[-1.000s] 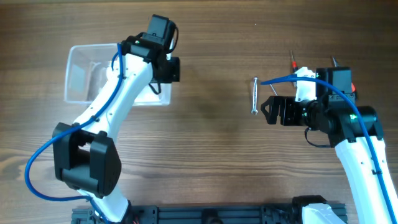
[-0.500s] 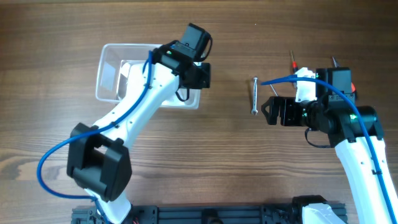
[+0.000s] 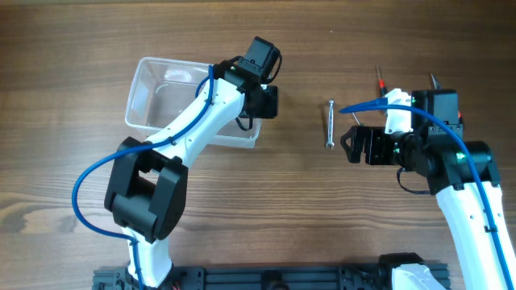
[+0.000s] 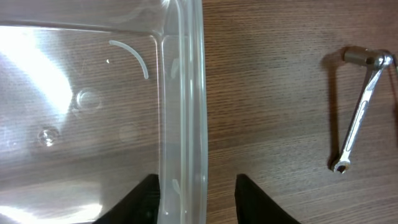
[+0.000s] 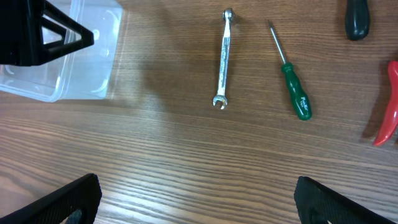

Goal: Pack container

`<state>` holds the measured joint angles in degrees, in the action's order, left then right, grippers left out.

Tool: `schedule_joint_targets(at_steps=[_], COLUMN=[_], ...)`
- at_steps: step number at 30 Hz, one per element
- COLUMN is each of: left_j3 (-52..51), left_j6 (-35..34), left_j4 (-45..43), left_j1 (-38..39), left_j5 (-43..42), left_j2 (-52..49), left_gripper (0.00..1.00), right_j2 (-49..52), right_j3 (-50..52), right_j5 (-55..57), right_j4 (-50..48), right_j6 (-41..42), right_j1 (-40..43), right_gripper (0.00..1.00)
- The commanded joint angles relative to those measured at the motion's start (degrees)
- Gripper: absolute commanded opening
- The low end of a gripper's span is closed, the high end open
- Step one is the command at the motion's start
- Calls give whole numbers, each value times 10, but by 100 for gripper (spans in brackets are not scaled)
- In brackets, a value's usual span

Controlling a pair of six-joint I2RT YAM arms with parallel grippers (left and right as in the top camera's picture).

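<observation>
My right gripper goes left in the overhead view next, past the silver wrench toward the container's facing side, since the wrench lies between them.
The clear plastic container stands left of centre, empty; it also shows in the left wrist view and the right wrist view. My left gripper stands astride the container's right wall. The inner finger touches the wall. The outer finger stands clear of it, so the jaws are open. My right gripper is wide open and empty above bare wood, on the near side of the tools.
A silver wrench lies between the container and the right arm. To its right are a green screwdriver, a red-handled tool and a dark handle.
The left gripper has dragged the container to the right, from the far left toward the wrench, then opened to let it go. The right arm has not moved.
</observation>
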<state>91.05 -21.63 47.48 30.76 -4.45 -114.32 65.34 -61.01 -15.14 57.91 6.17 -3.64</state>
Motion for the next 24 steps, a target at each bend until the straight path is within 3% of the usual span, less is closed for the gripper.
schedule_joint_targets(at_steps=[1,5,10,13,15,17,18,24], left_j3=[14,30,46,46,46,46,46,46], left_j6=[6,17,21,32,32,32,31,14], left_j4=[-2,1,27,57,96,134,149,226], left_j1=[-3,-20,-85,-145,-203,-262,-288,-446], left_j5=[-9,28,64,75,89,93,93,72], left_j2=[5,31,107,168,216,251,263,300], left_gripper=[55,72,74,81,86,97,99,100], right_j2=[-7,-7,-6,-6,-4,8,15,143], right_j3=[-14,-14,-14,-24,-47,-76,-86,-166], right_j5=[10,10,10,-22,-48,-68,-79,-149], right_j4=[1,2,-2,-12,-24,-38,-45,-110], right_j6=[0,-4,-18,-33,-31,-30,-30,-26], right_j1=[1,1,1,-7,-29,-57,-72,-196], right_gripper=[100,100,92,75,40,12,4,4])
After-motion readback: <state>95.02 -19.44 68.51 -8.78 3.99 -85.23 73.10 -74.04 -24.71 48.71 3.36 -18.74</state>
